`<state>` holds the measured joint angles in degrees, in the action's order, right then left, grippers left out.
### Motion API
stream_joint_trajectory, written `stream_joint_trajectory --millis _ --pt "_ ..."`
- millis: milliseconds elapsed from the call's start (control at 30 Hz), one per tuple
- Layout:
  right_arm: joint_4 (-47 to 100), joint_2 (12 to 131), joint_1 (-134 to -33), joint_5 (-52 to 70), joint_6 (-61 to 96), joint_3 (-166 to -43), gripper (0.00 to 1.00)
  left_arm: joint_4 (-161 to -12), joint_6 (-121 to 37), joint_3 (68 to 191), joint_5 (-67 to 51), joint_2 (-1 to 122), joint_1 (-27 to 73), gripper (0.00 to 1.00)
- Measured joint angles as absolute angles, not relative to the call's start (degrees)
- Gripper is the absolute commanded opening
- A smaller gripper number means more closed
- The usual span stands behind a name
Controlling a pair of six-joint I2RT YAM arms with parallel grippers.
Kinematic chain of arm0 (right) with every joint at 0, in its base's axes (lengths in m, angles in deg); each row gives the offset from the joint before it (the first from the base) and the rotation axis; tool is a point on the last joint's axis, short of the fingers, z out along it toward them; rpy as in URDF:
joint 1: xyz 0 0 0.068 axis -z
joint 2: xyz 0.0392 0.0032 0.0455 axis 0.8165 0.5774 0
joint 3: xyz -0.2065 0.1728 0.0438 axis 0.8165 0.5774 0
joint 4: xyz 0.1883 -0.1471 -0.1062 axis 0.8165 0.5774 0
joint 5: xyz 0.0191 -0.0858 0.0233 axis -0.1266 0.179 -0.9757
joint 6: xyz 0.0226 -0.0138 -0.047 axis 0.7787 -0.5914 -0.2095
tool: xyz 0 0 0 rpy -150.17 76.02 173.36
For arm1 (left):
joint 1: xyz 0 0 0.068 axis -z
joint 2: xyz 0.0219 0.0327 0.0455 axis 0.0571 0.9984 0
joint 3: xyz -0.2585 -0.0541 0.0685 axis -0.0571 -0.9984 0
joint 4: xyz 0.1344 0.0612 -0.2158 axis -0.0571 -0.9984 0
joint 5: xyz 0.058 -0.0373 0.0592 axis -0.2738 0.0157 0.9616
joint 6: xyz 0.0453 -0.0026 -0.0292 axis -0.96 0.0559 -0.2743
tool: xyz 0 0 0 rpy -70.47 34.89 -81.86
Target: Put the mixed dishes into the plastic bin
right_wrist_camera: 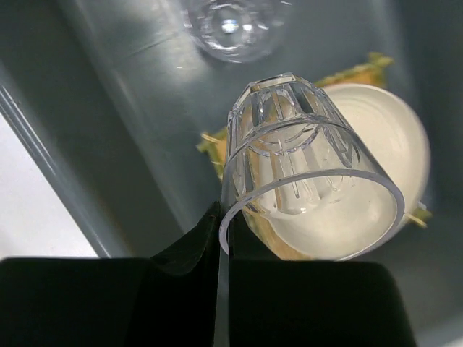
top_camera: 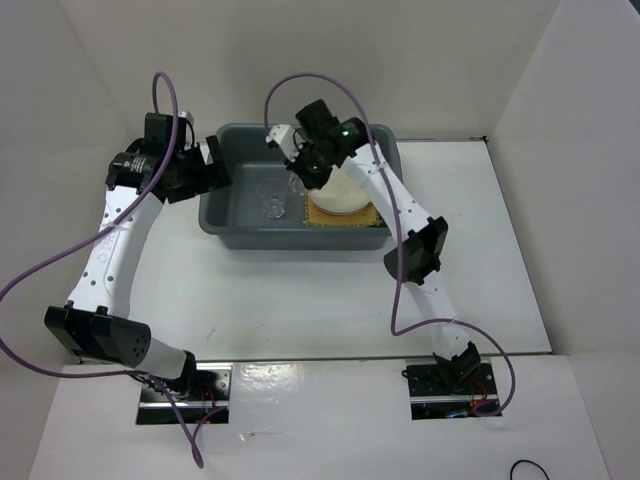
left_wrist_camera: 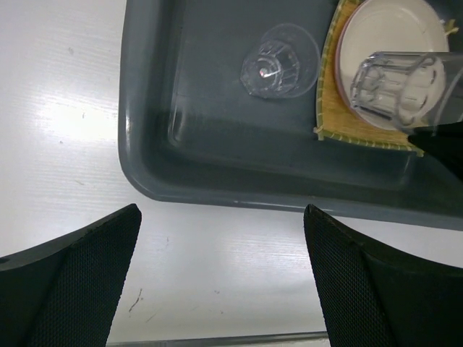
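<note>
The bare bottom of the bin by the mat is below my right gripper and to its left in the top view. I should move there, go down and let go of the tumbler.
The dark grey plastic bin (top_camera: 222,226) stands at the back middle. In its right half the cream-white plate (top_camera: 340,192) lies on the yellow-tan bamboo mat (top_camera: 345,217); a thin pink rim (top_camera: 333,211) shows under the plate's near edge. My right gripper (top_camera: 300,178) is above the bin, shut on the rim of a clear tumbler (right_wrist_camera: 311,173), held tilted over the plate (right_wrist_camera: 394,144) and mat (right_wrist_camera: 362,72). My left gripper (top_camera: 222,178) is open and empty at the bin's left rim; its fingers (left_wrist_camera: 72,278) hang over bare table beside the bin wall (left_wrist_camera: 239,188).
A second clear tumbler (top_camera: 272,198) stands upright on the bin floor left of the plate; it also shows in the left wrist view (left_wrist_camera: 278,66) and the right wrist view (right_wrist_camera: 230,25). White walls close the table in at the back and both sides.
</note>
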<state>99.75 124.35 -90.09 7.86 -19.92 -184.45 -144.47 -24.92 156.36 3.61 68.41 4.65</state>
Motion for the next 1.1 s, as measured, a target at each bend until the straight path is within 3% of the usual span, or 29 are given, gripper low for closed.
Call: stream_joint_trajectory --millis 900,1033,1100 --pt "100.5 140.8 -95.5 5.1 -19.7 -188.1 0.00 -145.1 -25.1 150.1 2.5 67.3 1.9 0.99" --pt "100.5 141.1 -96.5 5.8 -19.7 -188.9 0.05 -145.1 -25.1 149.9 2.5 67.2 1.9 0.99" --pt "100.6 141.8 -96.9 6.2 -19.6 -190.2 0.17 -145.1 -25.1 149.7 2.5 67.0 1.9 0.99"
